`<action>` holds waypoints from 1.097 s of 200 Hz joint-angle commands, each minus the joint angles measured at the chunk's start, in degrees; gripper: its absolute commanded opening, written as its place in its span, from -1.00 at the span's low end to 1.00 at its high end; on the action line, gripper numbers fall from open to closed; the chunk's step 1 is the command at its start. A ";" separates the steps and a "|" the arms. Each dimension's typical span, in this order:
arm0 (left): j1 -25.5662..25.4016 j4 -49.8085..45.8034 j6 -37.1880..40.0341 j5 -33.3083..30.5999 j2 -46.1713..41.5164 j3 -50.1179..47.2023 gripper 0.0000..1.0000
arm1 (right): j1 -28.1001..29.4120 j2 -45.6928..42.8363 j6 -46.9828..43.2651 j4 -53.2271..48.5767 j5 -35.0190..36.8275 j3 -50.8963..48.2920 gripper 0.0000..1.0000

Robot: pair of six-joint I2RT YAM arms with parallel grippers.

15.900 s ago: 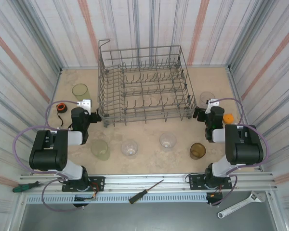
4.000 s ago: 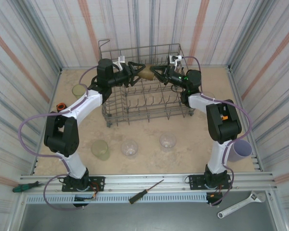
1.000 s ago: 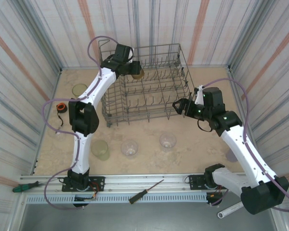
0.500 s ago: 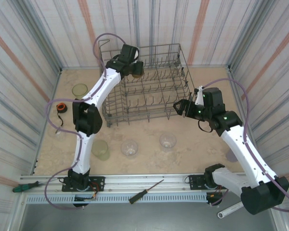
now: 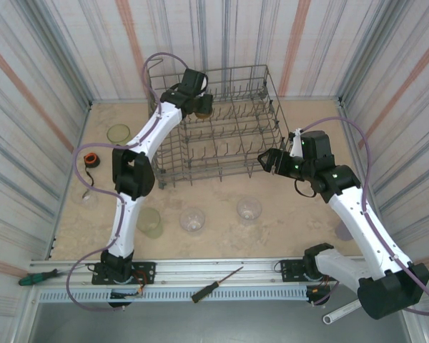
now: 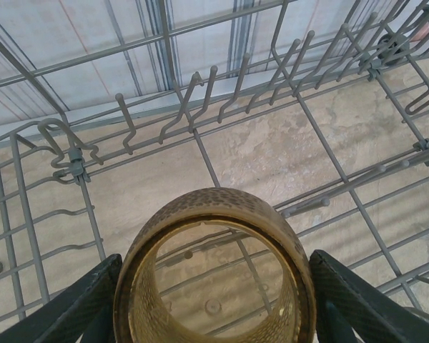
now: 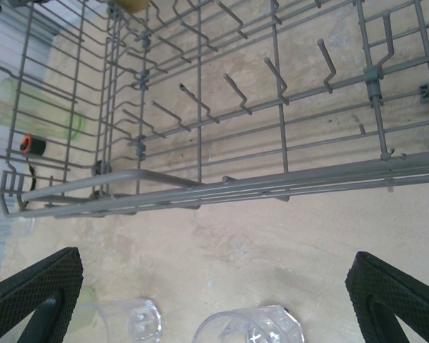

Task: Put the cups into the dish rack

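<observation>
My left gripper still holds the amber-brown cup above the rack's wires, so it will next move down into the gap between the wire rows and let go.
My left gripper is shut on an amber-brown cup held over the back left part of the grey wire dish rack. In the left wrist view the amber cup sits base toward the camera between both fingers, above the rack's tines. My right gripper stands open by the rack's front right corner. In the right wrist view its jaws are wide apart above two clear cups. A yellow-green cup, two clear cups and another yellow-green cup stand on the table.
An orange-and-black ring lies left of the rack. A lilac cup peeks out behind my right arm. A screwdriver, a green-handled tool and a wrench lie by the front rail. Striped walls close in three sides.
My left gripper has risen and moved right over the rack's back and now holds the amber cup. The right arm has risen and moved.
</observation>
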 commanded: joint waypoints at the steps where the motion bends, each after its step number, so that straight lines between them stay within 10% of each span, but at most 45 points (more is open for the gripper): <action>1: 0.18 0.10 0.95 -0.93 1.56 2.18 -0.28 | 0.25 -0.89 -1.16 0.30 -1.02 0.65 0.98; 166: -1.40 0.45 9.96 -7.96 8.12 5.00 -0.24 | 0.08 1.17 -1.68 0.66 -0.68 1.38 0.98; 219: -0.56 0.19 7.02 -5.61 9.00 4.64 0.29 | 0.08 1.12 0.10 2.22 -2.55 1.27 0.98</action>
